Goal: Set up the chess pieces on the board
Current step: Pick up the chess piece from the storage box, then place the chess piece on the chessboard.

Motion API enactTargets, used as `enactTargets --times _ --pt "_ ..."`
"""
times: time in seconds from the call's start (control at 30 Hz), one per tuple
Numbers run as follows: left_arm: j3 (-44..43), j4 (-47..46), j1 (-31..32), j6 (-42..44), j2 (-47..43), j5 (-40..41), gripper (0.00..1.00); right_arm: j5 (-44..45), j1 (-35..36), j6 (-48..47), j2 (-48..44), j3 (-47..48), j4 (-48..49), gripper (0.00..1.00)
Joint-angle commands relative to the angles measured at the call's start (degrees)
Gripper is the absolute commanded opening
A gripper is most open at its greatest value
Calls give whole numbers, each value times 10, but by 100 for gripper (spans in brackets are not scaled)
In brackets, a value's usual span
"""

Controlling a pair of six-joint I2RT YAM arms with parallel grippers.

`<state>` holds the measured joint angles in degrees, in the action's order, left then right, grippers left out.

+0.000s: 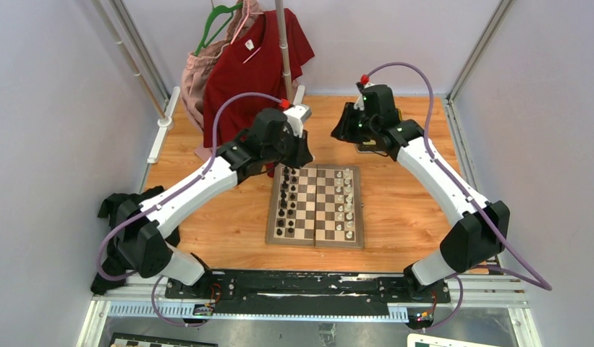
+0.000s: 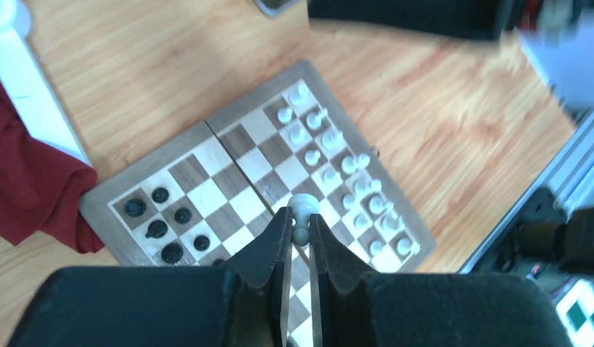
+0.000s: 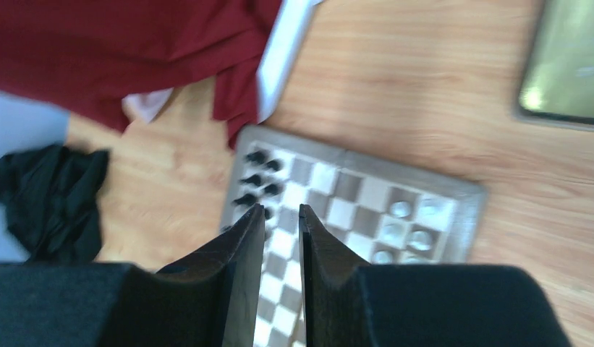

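I need to move my left gripper back and to the right in the top view, then down onto the inner white row's near end [image 1: 339, 236] [image 2: 388, 262], because that square is empty.
The wooden board [image 1: 315, 217] lies mid-table. White chess pieces [image 1: 344, 206] stand along its right side and black ones [image 1: 284, 206] along its left. My left gripper [image 1: 302, 155] hovers above the board's far left corner. In the left wrist view it [image 2: 299, 215] is shut on one white piece [image 2: 302, 204], held above the board [image 2: 207, 195] near the fold seam. The other white pieces [image 2: 337, 166] stand in two rows. My right gripper [image 1: 342, 124] hangs beyond the board's far edge. Its jaws [image 3: 281, 211] are slightly apart with nothing between them.
A gold tin [image 3: 561, 65] lies on the table past the board's far right corner. A red shirt [image 1: 250, 72] hangs on a rack at the back left, its hem near the board. Black cloth [image 3: 48, 202] lies left of the board.
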<state>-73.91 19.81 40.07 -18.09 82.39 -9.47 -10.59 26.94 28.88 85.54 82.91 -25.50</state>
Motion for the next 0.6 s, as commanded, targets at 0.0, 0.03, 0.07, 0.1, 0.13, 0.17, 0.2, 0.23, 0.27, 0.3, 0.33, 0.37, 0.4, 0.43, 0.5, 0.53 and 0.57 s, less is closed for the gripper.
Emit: enactTargets --times 0.0,0.03,0.07,0.1,0.13,0.17,0.2,0.23,0.27,0.3,0.33,0.37,0.4,0.43,0.5,0.53,0.57 --pt "-43 121 50 97 40 -8 0 125 -44 -39 7 -24 6 28" --pt "-54 141 74 117 49 5 0 142 -54 -40 13 -31 15 27" --pt "-67 163 94 135 60 19 0 155 -61 -41 20 -38 26 27" --pt "-78 184 113 152 71 29 0 166 -70 -42 27 -45 35 27" --pt "-87 204 131 165 82 40 0 177 -77 -42 34 -48 43 27" --pt "-94 223 149 177 91 52 0 188 -84 -43 43 -49 48 27" --pt "-98 242 165 187 99 66 0 195 -90 -44 51 -48 51 27" --pt "-101 253 182 198 107 81 0 203 -98 -45 61 -47 55 27" --pt "-102 261 196 204 111 91 0 208 -105 -45 70 -44 57 27" --pt "-102 267 209 209 114 101 0 209 -113 -43 77 -41 58 27" --pt "-100 270 219 209 115 114 0 211 -121 -39 84 -38 59 27" --pt "-96 271 226 208 114 120 0 212 -129 -38 89 -37 63 27" --pt "-93 271 234 205 113 125 0 214 -137 -38 95 -36 67 27" --pt "-88 271 240 203 110 128 0 216 -146 -37 101 -35 70 27" --pt "-80 270 252 198 106 131 0 218 -164 -39 115 -33 78 26" --pt "-77 270 259 196 106 133 0 219 -174 -40 123 -30 80 26" --pt "-75 270 266 196 106 136 0 215 -185 -39 132 -27 80 26"
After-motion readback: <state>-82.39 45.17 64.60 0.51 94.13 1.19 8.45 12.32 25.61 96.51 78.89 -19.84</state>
